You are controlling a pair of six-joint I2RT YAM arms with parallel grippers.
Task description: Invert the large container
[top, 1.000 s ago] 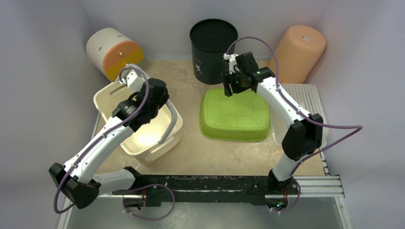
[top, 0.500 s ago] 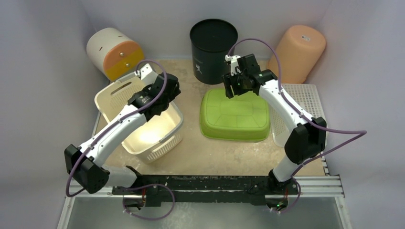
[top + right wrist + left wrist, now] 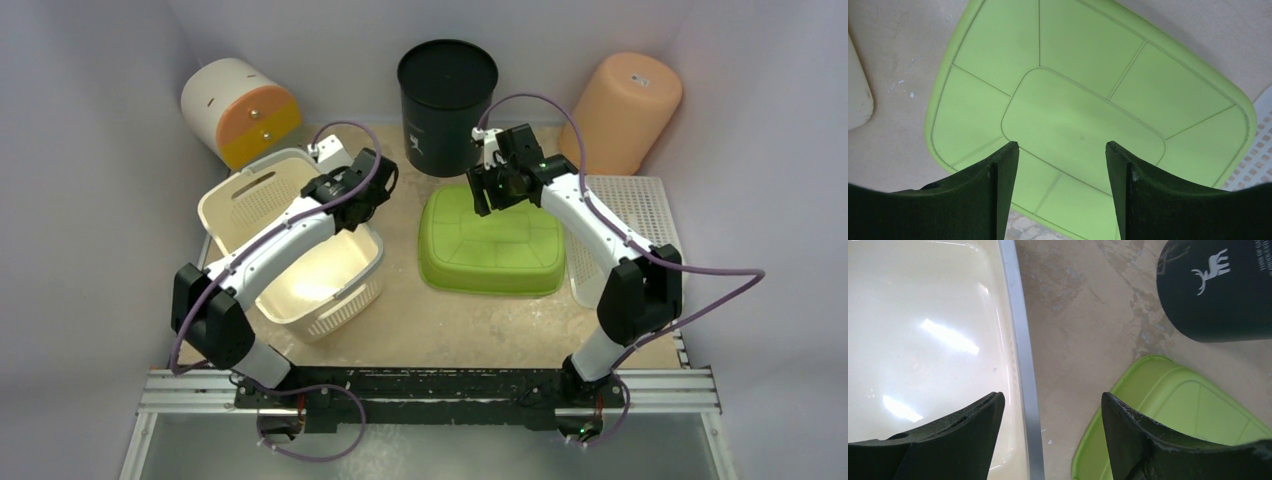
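Observation:
My left gripper will ease down onto the large container's rim point(image 3: 1034, 440) on the green tub's side and close there, as that rim already runs between its open fingers.
The large container point(image 3: 290, 265), a cream-beige basket with a grey handle, stands open side up on the left of the table. Its glossy inside point(image 3: 923, 340) and right rim point(image 3: 1020, 360) fill the left of the left wrist view. My left gripper point(image 3: 376, 186) point(image 3: 1050, 400) hovers open above that rim near the far right corner. One finger is over the inside and the other over the table side, with nothing held. My right gripper point(image 3: 494, 188) point(image 3: 1062, 147) is open above the overturned lime-green tub point(image 3: 490, 242) point(image 3: 1088, 115).
A black bucket point(image 3: 447, 92) point(image 3: 1218, 290) stands at the back centre. A white-and-orange drum point(image 3: 240, 110) lies at the back left, and a peach bin point(image 3: 622, 110) at the back right. A white perforated basket point(image 3: 632, 212) sits right of the green tub.
My left gripper has opened and moved a little to the right, staying near the basket's far right rim. The basket's grey handle has settled down onto its right rim. The right gripper has drifted slightly.

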